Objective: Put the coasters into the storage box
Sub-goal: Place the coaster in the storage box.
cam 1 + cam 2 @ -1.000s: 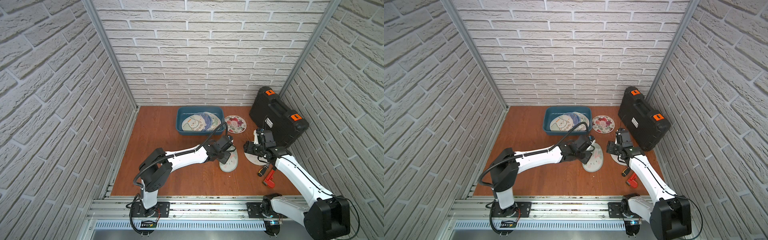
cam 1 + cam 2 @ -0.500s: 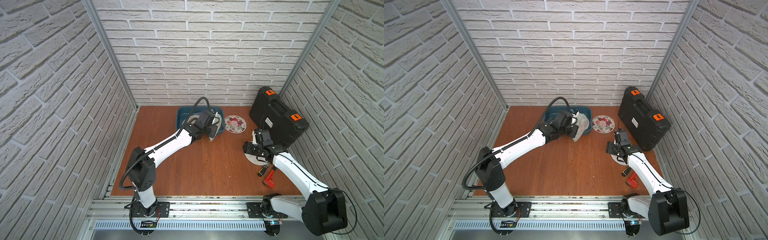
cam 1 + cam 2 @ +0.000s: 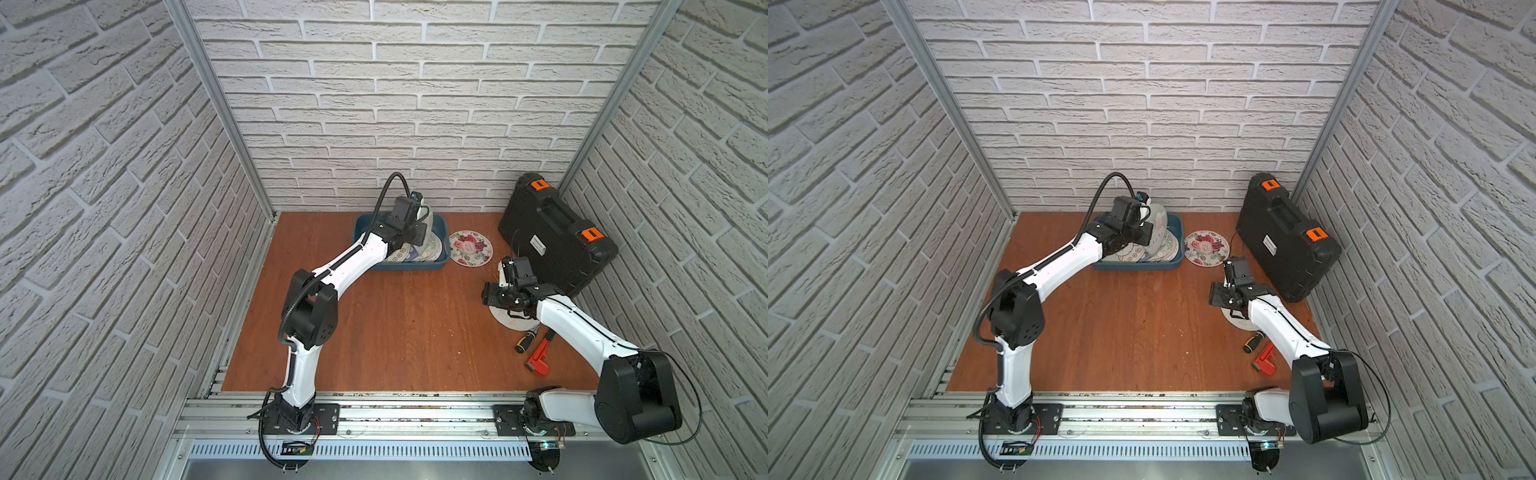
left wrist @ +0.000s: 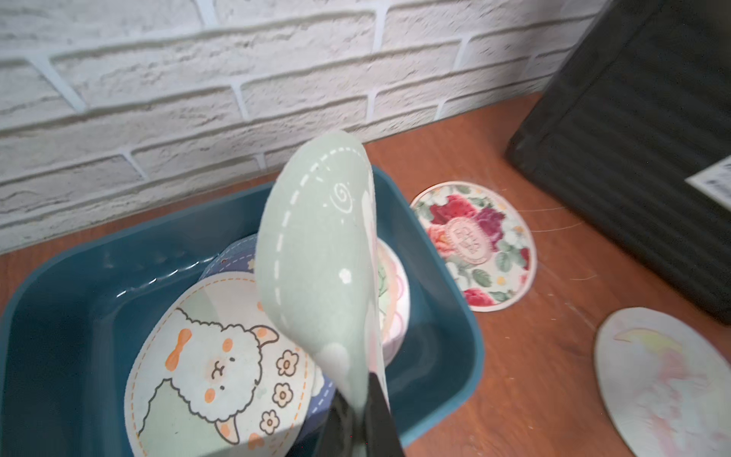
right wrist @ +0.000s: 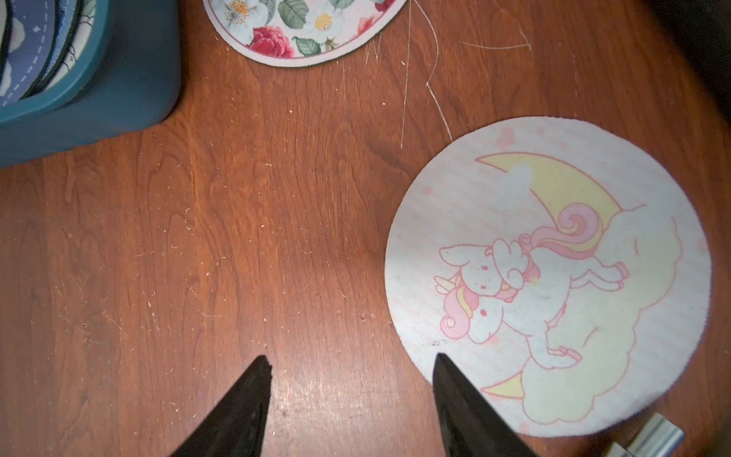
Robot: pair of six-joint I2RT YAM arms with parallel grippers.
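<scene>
The left gripper is already above the open box, so it will next lower the pale green coaster onto the sheep coaster (image 3: 397, 253) (image 4: 219, 369) and let go of the pale green coaster's edge there.
My left gripper (image 4: 358, 399) is shut on the edge of a pale green coaster (image 4: 316, 253), which stands upright above the teal storage box (image 4: 79, 277). Both top views show that coaster (image 3: 428, 216) (image 3: 1158, 216) over the box (image 3: 440, 266) (image 3: 1133, 266). Several coasters lie inside, a sheep one (image 4: 209, 368) on top. A rose coaster (image 3: 471, 248) (image 5: 308, 31) lies flat right of the box. A pink unicorn coaster (image 5: 553, 277) (image 3: 513, 320) lies flat under my right arm. My right gripper (image 5: 350, 360) is open low over the table. One of its fingers sits over the unicorn coaster's edge.
A black hard case (image 3: 557, 237) with orange latches stands at the back right, close to the unicorn coaster. A screwdriver (image 3: 525, 338) and a red wrench (image 3: 540, 357) lie near the right arm. The brick wall runs just behind the box.
My left arm carried the green coaster from the table's middle back to above the storage box. The right gripper stayed open beside the unicorn coaster, barely moving.
</scene>
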